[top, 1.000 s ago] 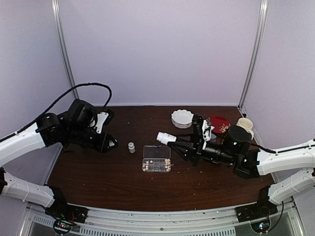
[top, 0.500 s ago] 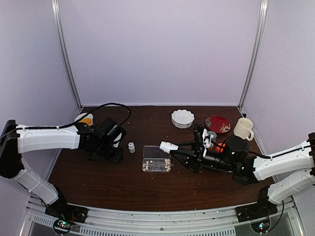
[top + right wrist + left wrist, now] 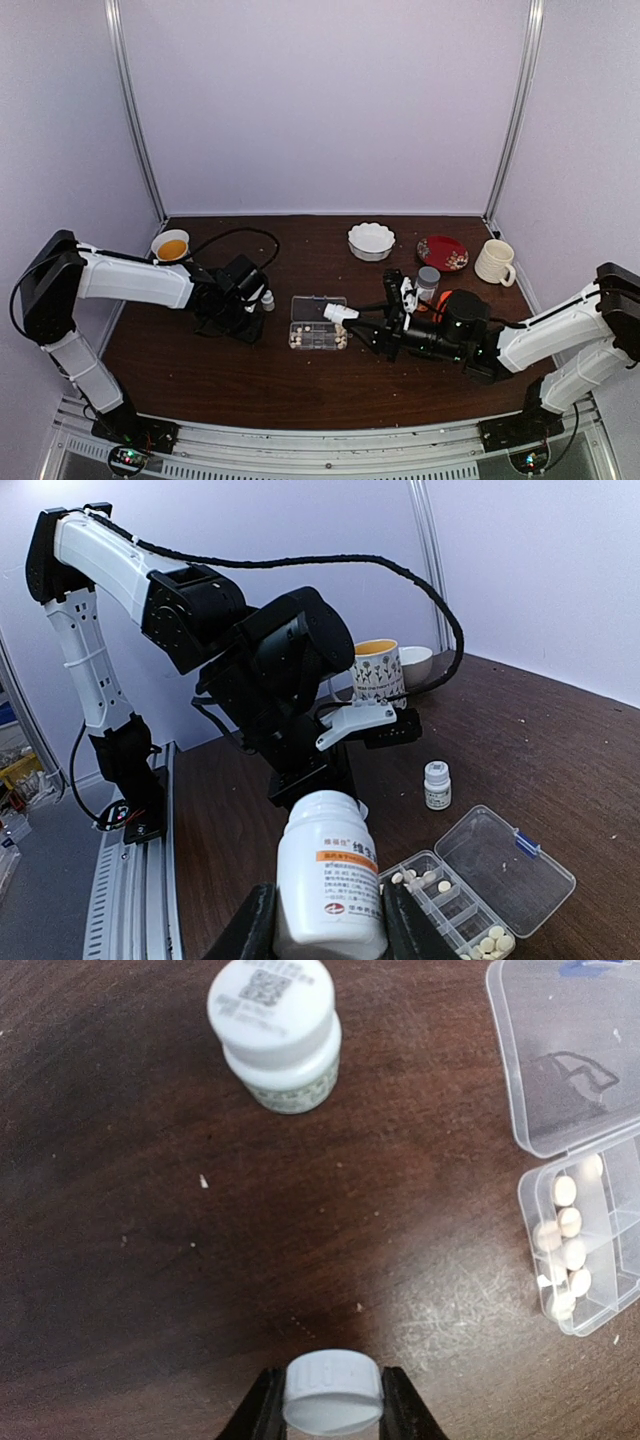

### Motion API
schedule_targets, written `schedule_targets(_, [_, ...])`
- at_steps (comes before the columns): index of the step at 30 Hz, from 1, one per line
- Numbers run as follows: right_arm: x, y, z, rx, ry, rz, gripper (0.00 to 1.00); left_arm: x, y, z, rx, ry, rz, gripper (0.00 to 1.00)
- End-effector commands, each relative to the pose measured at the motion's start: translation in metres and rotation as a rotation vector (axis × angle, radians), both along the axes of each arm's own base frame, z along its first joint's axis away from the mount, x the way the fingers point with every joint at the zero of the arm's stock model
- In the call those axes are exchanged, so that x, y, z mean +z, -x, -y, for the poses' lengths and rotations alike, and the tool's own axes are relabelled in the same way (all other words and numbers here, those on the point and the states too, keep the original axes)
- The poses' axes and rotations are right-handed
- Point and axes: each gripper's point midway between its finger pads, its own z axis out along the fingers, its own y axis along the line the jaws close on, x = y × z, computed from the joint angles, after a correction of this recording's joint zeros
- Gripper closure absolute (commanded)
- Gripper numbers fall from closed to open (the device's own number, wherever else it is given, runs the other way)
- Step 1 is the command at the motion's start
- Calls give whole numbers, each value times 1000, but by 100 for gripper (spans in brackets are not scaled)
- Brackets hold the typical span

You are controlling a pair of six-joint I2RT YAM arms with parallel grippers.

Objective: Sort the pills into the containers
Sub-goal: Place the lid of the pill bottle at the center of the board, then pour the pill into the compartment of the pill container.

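Observation:
I will next use my left gripper to lower the white cap (image 3: 333, 1396) a little onto the wood, away from the box (image 3: 622, 1312) and the small bottle, and then open my left gripper.
The clear organizer box (image 3: 312, 336) lies mid-table with its lid (image 3: 318, 305) open, and pale pills (image 3: 341, 341) fill its right-hand compartments. My right gripper (image 3: 356, 320) is shut on an uncapped white bottle (image 3: 339, 313), tilted with its mouth over the box's right end. In the right wrist view the bottle (image 3: 328, 875) stands between the fingers above the box (image 3: 452, 912) and pills (image 3: 489, 945). My left gripper (image 3: 332, 1410) is shut on a white cap (image 3: 332, 1390), low over the table left of the box (image 3: 622, 1312) with its pills (image 3: 566, 1242).
A small capped white bottle (image 3: 267, 299) stands just beyond the left gripper, left of the box. At the back are a white scalloped bowl (image 3: 371, 241), a red plate (image 3: 443, 252), a cream mug (image 3: 494, 261) and a grey-capped jar (image 3: 428, 280). A mug (image 3: 170, 245) sits far left.
The left arm has swung in from the left and come down beside the small bottle. The right gripper has lowered the white bottle over the box's right end.

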Motion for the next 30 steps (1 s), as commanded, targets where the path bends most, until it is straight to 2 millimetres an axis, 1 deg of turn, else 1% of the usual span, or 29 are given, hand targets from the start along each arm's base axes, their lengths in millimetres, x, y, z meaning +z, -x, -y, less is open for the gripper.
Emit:
schedule_targets(1, [1,-7,3,-22,-40,-2,86,-8,-2,11,15,63,0,100])
schedule_targets(4, [-5,-10,3,-23,-47,-16,88,-14,-1,13,14,68,-13,98])
schedule_targets(10, [-24,-17,0,-38,-17,-56,90,-21,1,15,8,70,-32,97])
schedule_targets(15, [-38,-20,0,-52,2,-100,91,-21,4,14,6,77,-37,74])
schedule_targets(18, [-48,-20,1,-57,8,-120,92,-15,3,13,10,89,-22,68])
schedule_targets(25, [-60,-28,0,-82,29,-153,92,8,2,15,-2,127,16,45])
schedule_targets(28, [-67,-32,-1,-94,55,-170,92,18,1,15,-10,136,34,42])
schedule_targets(30, [-71,-34,-2,-95,62,-178,92,30,-2,18,-14,164,69,42])
